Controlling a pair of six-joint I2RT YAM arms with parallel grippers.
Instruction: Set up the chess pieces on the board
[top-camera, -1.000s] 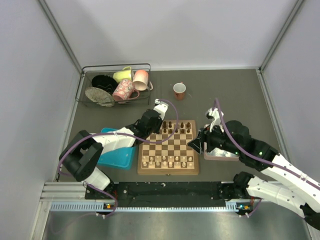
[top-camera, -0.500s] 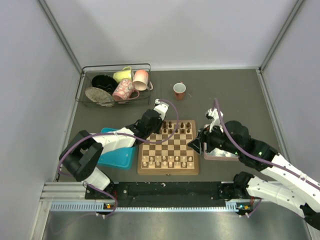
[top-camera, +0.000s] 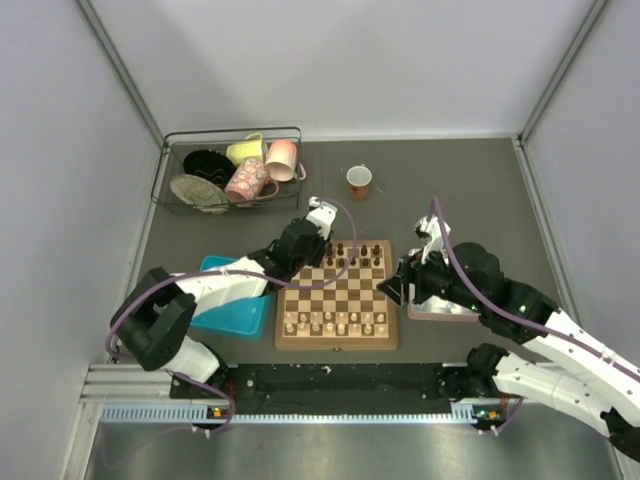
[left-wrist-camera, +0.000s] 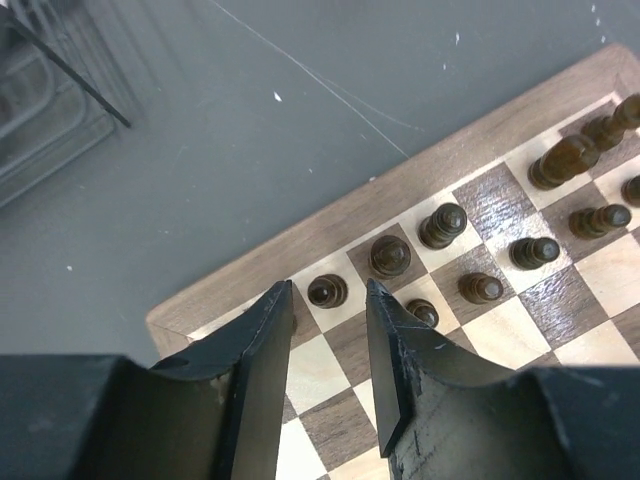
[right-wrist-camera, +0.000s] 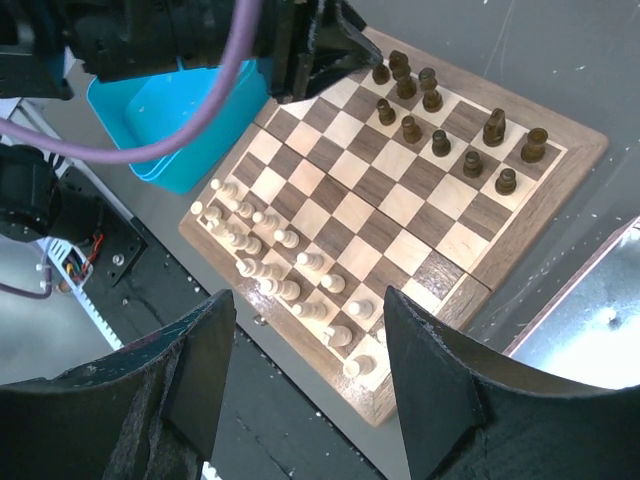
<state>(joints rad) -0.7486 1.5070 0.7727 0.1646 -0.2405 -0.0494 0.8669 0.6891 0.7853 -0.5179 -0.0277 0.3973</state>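
Observation:
My empty right gripper moves toward the right in the top view and down into the grey tray (top-camera: 438, 304) (right-wrist-camera: 600, 315) next, since the dark rows still show gaps.
The board (top-camera: 336, 343) lies between my two arms. Dark chess pieces (top-camera: 355, 255) stand in its two far rows, and pale ones line the near rows. My left gripper (top-camera: 318, 243) is at the far left corner, open. In the left wrist view its fingertips (left-wrist-camera: 328, 300) flank a small dark piece (left-wrist-camera: 327, 291) without touching it; it stands alone on a light square next to other dark pieces (left-wrist-camera: 442, 225). My right gripper (top-camera: 393, 285) hovers part open and empty over the board's right side, above the pale pieces (right-wrist-camera: 290, 270).
A blue tray (top-camera: 225, 310) sits left of the board under my left arm. A grey tray (top-camera: 440, 312) lies at the right under my right arm. A wire basket (top-camera: 168, 172) with cups stands at the back left, and a red mug (top-camera: 359, 181) behind the board.
My left gripper's jaws have parted at the board's far left corner, and that arm's elbow has shifted slightly left. The right arm has not moved.

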